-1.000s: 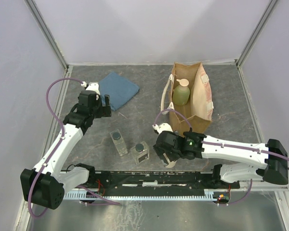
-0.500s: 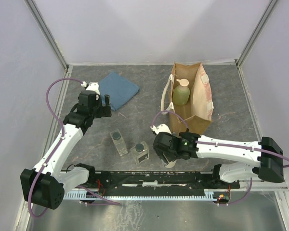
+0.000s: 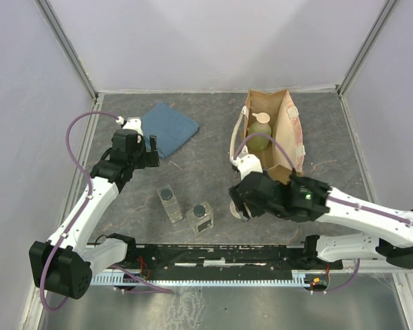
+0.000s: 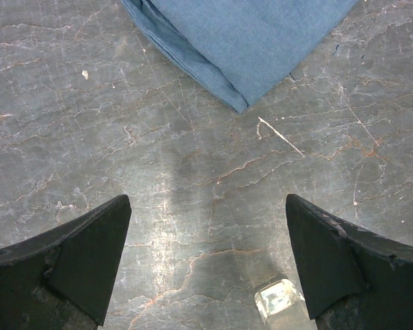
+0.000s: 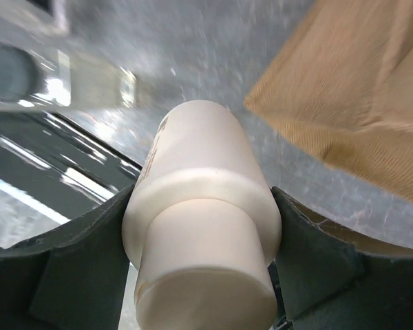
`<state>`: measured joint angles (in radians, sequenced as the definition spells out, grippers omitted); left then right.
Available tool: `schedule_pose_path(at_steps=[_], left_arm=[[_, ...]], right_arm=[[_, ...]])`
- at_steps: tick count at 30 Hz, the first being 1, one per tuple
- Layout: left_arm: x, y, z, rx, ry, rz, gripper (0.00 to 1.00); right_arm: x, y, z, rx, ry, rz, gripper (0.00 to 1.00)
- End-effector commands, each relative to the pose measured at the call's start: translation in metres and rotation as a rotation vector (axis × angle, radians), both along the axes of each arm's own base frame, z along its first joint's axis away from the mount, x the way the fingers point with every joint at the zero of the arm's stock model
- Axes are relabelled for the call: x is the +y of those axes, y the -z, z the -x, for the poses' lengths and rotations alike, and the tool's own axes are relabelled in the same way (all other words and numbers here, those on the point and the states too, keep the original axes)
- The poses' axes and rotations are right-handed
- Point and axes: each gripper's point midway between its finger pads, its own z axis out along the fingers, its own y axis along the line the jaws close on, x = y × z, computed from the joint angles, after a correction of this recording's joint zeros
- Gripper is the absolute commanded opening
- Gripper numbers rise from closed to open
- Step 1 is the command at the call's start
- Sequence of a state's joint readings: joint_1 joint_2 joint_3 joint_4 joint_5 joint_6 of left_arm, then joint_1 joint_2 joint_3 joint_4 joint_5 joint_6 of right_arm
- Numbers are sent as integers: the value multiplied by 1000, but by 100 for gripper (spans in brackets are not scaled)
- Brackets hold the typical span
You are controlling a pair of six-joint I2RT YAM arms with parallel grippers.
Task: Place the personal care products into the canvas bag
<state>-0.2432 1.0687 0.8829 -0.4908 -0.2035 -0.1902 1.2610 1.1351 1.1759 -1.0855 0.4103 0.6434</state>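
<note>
My right gripper lifts outward next, then lowers into the bag's free space by the pump bottle and releases, since that opening lies outward of it.
The canvas bag stands open at the back right, and the pale green pump bottle stands inside it. My right gripper is shut on the cream cylindrical bottle, held above the table just in front of the bag's near left corner. Two clear dark-capped bottles sit on the table left of it. One shows blurred in the right wrist view. My left gripper is open and empty over bare table, beside the blue cloth.
The folded blue cloth lies at the back left, and its corner shows in the left wrist view. A clear bottle's corner shows by my left gripper's right finger. Grey walls enclose the table. A black rail runs along the near edge.
My right arm has risen and swung right and back toward the bag, carrying the cream bottle. The left arm has not moved.
</note>
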Motion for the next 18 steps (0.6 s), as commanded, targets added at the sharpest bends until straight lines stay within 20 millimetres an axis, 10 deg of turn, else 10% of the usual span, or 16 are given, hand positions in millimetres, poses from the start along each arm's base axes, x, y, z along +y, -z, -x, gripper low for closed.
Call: schedule_pose_path(at_steps=[1, 7, 18], left_arm=[[-4, -12, -9, -54, -11, 45, 100], [-3, -10, -9, -48, -15, 39, 100], [-3, -8, -10, -37, -16, 31, 100]], right_arm=[[19, -99, -21, -192, -39, -222, 0], [52, -185, -38, -388, -183, -324, 0], [6, -294, -115, -677, -14, -313, 0]])
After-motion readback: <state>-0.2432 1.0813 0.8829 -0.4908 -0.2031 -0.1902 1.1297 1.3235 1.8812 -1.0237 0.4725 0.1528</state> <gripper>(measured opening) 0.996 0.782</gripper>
